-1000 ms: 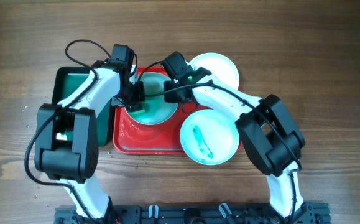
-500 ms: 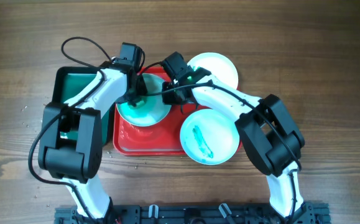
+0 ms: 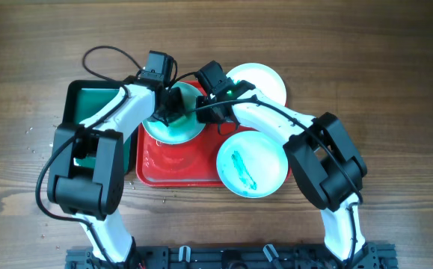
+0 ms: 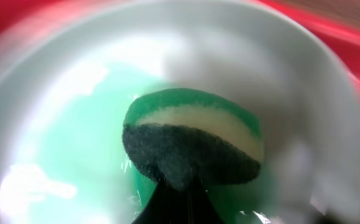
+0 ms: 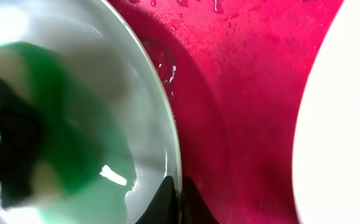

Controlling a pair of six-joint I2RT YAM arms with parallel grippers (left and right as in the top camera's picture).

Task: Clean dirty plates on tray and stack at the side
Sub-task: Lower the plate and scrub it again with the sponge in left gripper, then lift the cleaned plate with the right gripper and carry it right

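Note:
The table past the other plates is bare, so I should lift my right gripper, move it to the right in the overhead view, lower the plate there and let go.
A white plate [image 3: 173, 127] smeared teal stands tilted over the red tray [image 3: 179, 168]. My right gripper [image 3: 203, 106] is shut on its rim [image 5: 167, 143]. My left gripper [image 3: 168, 107] is shut on a green and dark sponge [image 4: 192, 140] pressed against the plate's wet inside [image 4: 74, 143]. A second plate [image 3: 251, 164] with a teal smear lies at the tray's right edge. A third plate [image 3: 265, 84], white with no smear showing, lies behind it at the back right.
A dark green tray [image 3: 89, 104] sits to the left of the red tray. Water drops lie on the red tray floor [image 5: 242, 93]. Wooden table [image 3: 395, 90] surrounds everything.
My left gripper has moved the sponge from the plate's left side toward its upper middle. The plate has shifted slightly left. The right arm has held still.

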